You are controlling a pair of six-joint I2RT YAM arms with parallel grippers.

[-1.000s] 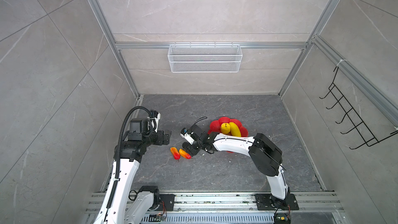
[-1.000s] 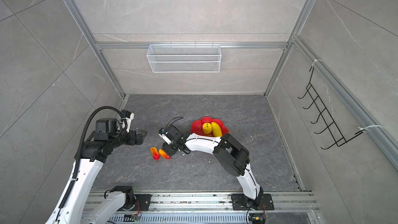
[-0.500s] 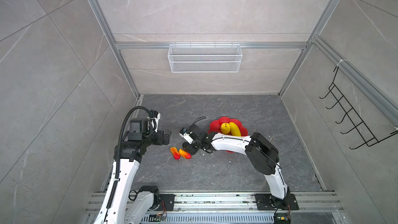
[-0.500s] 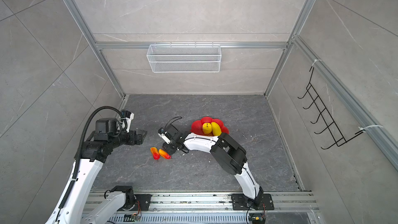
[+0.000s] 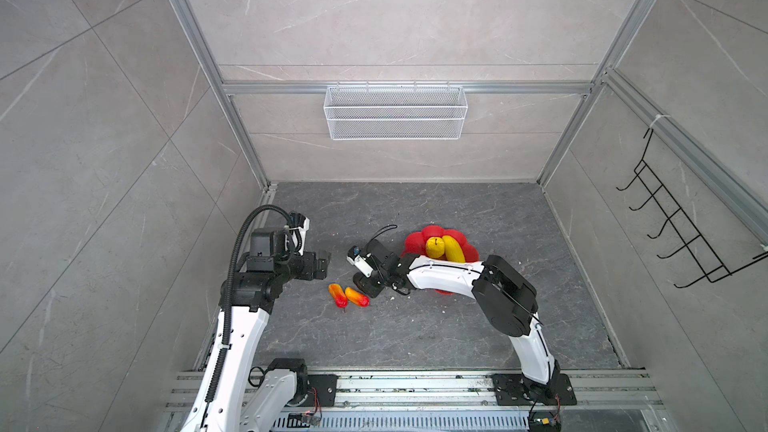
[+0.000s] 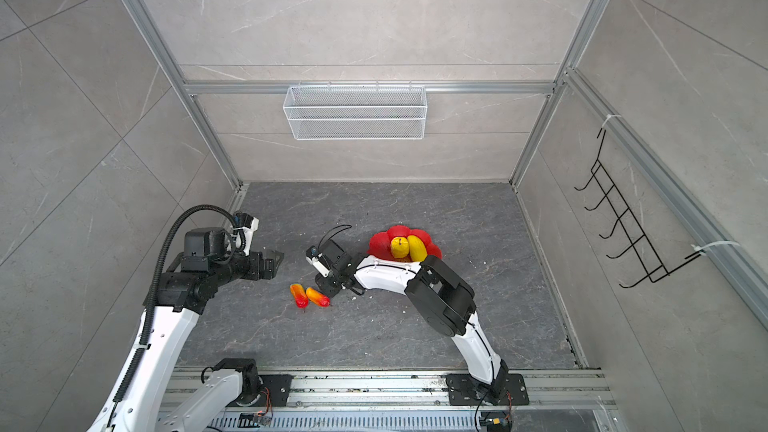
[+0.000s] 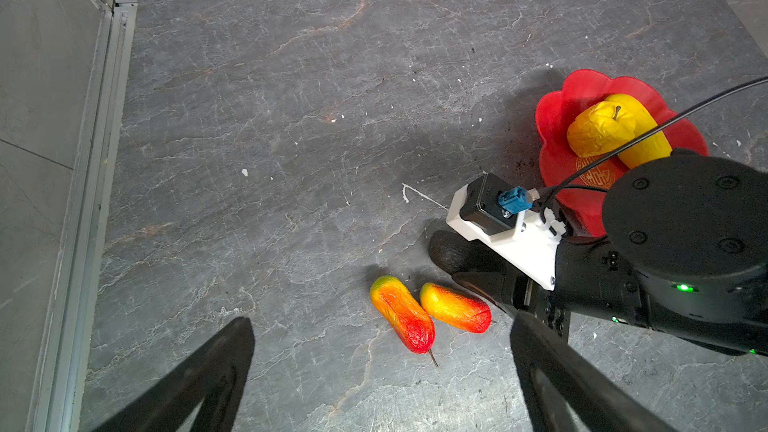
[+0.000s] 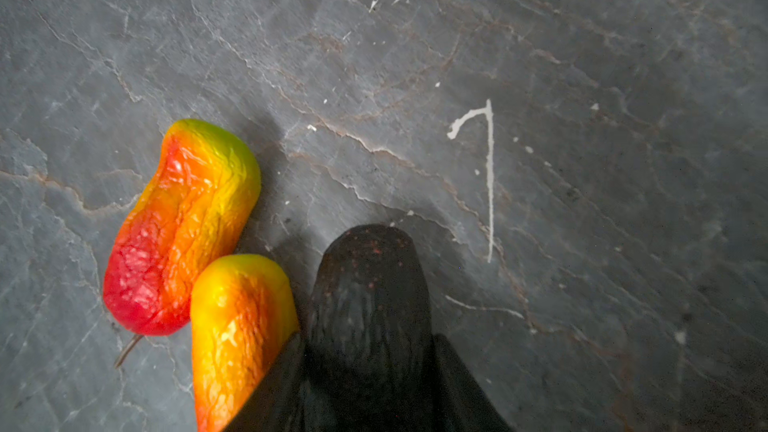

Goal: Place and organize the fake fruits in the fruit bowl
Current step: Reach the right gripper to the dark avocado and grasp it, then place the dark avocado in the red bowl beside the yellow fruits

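The yellow fruits leave the red bowl's bottom open, so the robot should move its right gripper up, across and down over that bare bottom to release the black oval fruit (image 8: 368, 280).
A black oval fruit (image 8: 368, 280) lies on the floor, and my right gripper (image 8: 365, 338) is shut on it, one finger pressed to each side. Two red-orange fruits (image 8: 183, 222) (image 8: 237, 326) lie side by side just beside it, the nearer one against a finger. In both top views the right gripper (image 5: 365, 284) (image 6: 326, 286) is low, left of the red fruit bowl (image 5: 415, 241) (image 7: 552, 118). The bowl holds a round yellow fruit (image 5: 434, 246) and a long yellow one (image 5: 454, 248). My left gripper (image 7: 382, 320) (image 5: 324, 261) hangs open and empty above the floor, near the red-orange pair (image 5: 337, 295).
A white wire basket (image 5: 395, 112) hangs on the back wall and a black hook rack (image 5: 673, 234) on the right wall. The right forearm (image 5: 444, 276) crosses in front of the bowl. Metal frame rails (image 7: 112, 2) line the floor's left edge.
The right gripper's jaws have closed in on the black fruit and the arm has shifted slightly left. The left arm and the other fruits have not moved.
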